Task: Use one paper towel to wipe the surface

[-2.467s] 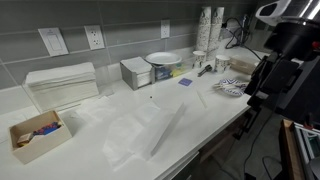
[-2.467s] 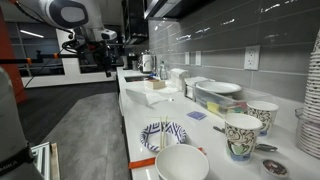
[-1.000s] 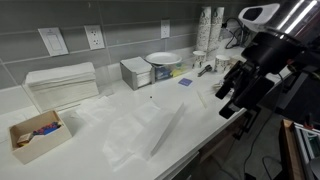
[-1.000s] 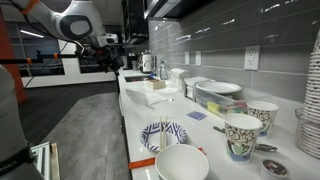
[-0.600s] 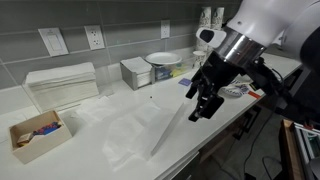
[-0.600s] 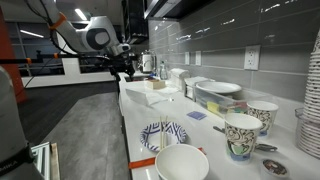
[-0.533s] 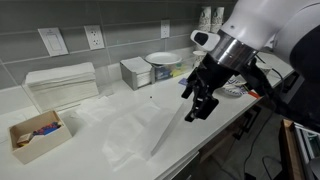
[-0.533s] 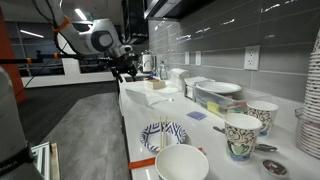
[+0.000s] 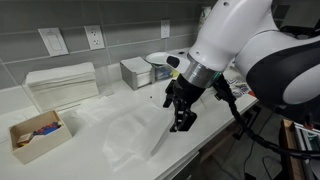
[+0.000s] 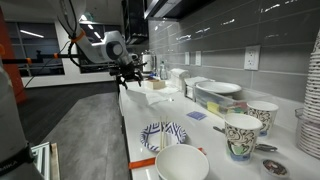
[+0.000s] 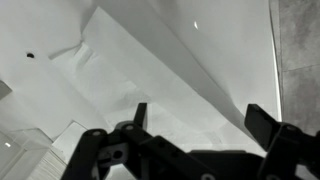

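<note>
Next, my gripper stays low, then closes its spread fingers on the paper towel's raised fold.
The paper towel (image 9: 135, 133) is a large thin white wrinkled sheet lying spread on the white countertop (image 9: 205, 100), with one long raised fold near the front edge. My gripper (image 9: 181, 118) hangs open just above the sheet's right fold, holding nothing. In the wrist view the two dark fingers (image 11: 200, 118) are spread wide over the creased towel (image 11: 150, 70). In an exterior view the gripper (image 10: 128, 74) shows far off over the counter's far end.
A neat stack of folded towels (image 9: 62, 84) stands at the back left, a wooden box (image 9: 36, 133) at the front left. A metal box (image 9: 135, 71), plates (image 9: 162, 59), cups and bowls (image 10: 183, 163) crowd the right end.
The arm has swung in from the right end of the counter to above the paper towel and come lower. The towel has not moved.
</note>
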Available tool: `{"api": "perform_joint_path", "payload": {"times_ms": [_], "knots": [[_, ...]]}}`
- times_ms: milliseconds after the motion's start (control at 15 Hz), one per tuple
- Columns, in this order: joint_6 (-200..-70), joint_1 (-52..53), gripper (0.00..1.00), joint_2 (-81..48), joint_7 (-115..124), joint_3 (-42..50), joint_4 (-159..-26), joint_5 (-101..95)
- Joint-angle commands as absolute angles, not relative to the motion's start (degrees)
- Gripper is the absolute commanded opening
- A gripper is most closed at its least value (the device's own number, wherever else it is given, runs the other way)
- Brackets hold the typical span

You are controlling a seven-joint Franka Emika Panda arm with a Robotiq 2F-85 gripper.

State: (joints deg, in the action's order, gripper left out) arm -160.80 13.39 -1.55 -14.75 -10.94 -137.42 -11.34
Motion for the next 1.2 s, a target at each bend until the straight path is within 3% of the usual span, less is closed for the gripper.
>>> {"api": "perform_joint_path", "payload": {"times_ms": [0,67,133,200,800,1133], "knots": [[-162.81,12.76,1.0,-5.85,-15.68,-10.97,-134.61,-16.9],[-162.65,12.85,1.0,-6.45,-15.59,-10.86,-134.32,-18.29],[-162.13,12.92,0.9,-6.93,-15.72,-10.81,-134.02,-19.34],[-161.39,13.01,0.73,-7.26,-15.75,-10.77,-133.85,-20.3],[-152.93,13.51,0.02,-4.28,-14.39,-11.64,-133.59,-20.24],[-144.92,13.75,0.0,0.27,-3.17,-11.6,-131.72,-21.07]]}}
